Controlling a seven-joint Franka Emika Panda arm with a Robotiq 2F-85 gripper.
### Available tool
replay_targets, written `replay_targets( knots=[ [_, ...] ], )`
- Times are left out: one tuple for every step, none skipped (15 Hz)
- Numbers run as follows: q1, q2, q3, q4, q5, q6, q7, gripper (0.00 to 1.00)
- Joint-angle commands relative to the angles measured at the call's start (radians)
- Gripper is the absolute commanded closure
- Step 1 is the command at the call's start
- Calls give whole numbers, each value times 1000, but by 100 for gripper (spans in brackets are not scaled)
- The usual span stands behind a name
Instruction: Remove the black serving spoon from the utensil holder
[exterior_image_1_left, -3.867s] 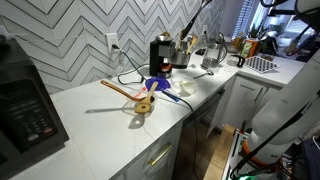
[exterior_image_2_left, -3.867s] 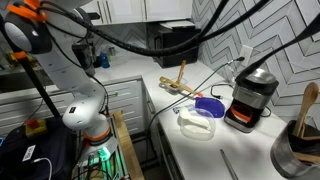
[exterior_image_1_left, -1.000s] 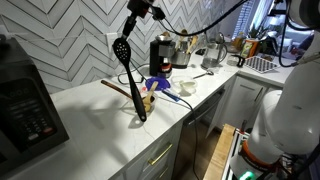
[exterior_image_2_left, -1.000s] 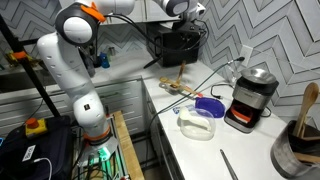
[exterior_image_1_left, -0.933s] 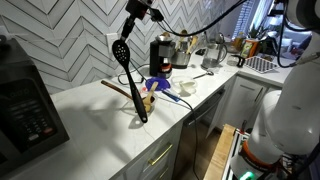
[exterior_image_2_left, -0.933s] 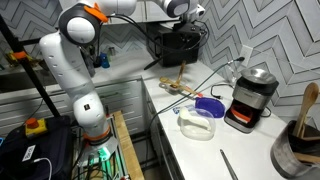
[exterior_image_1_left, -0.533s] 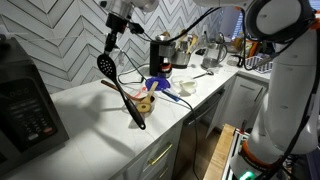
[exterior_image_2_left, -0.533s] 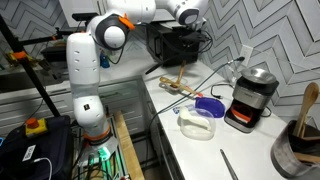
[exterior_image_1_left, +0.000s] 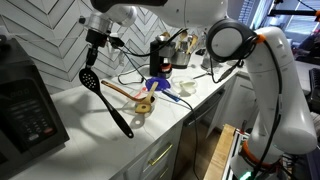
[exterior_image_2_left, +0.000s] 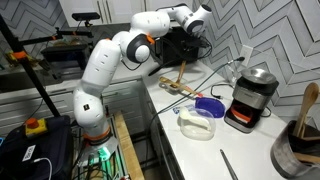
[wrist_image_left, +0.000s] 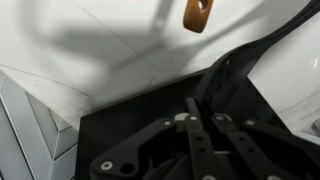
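Observation:
The spoon still hangs above the open counter beside the microwave, so my gripper needs to lower it outward toward the counter.
My gripper (exterior_image_1_left: 96, 45) is shut on the black serving spoon (exterior_image_1_left: 90, 78) close to its round perforated head. The thin handle slants down to just above the white counter (exterior_image_1_left: 100, 140). In the wrist view the dark handle (wrist_image_left: 194, 128) runs away from my jaws. In an exterior view my gripper (exterior_image_2_left: 190, 28) is in front of the black microwave and the spoon is hard to pick out. The utensil holder (exterior_image_2_left: 297, 150) stands at the counter's other end with a light wooden spoon (exterior_image_2_left: 307, 103) in it. It is far from my gripper.
A black microwave (exterior_image_1_left: 25, 100) stands at the counter's end near my gripper. A wooden spoon (exterior_image_1_left: 125, 90), a blue bowl (exterior_image_1_left: 158, 85) and a white dish (exterior_image_2_left: 195, 122) lie mid-counter. The black coffee machine (exterior_image_1_left: 160, 52) and its cables stand by the wall.
My gripper has carried the black spoon along the counter, away from the coffee machine and toward the microwave. It has also come lower, so the handle tip is near the counter.

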Motion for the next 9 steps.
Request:
replay_targets(
  knots=[
    [10, 131, -5, 165, -28, -30, 10, 99],
    [13, 152, -10, 180, -37, -28, 15, 99],
    [13, 173, -14, 191, -41, -28, 24, 99],
    [12, 193, -15, 202, -42, -25, 27, 99],
    [11, 210, -16, 213, -43, -32, 31, 99],
    [9, 230, -13, 227, -38, -39, 34, 99],
    [10, 247, -13, 243, -38, -43, 38, 99],
    [12, 261, -13, 254, -38, -45, 46, 99],
    [12, 273, -12, 265, -37, -49, 51, 69]
  ],
)
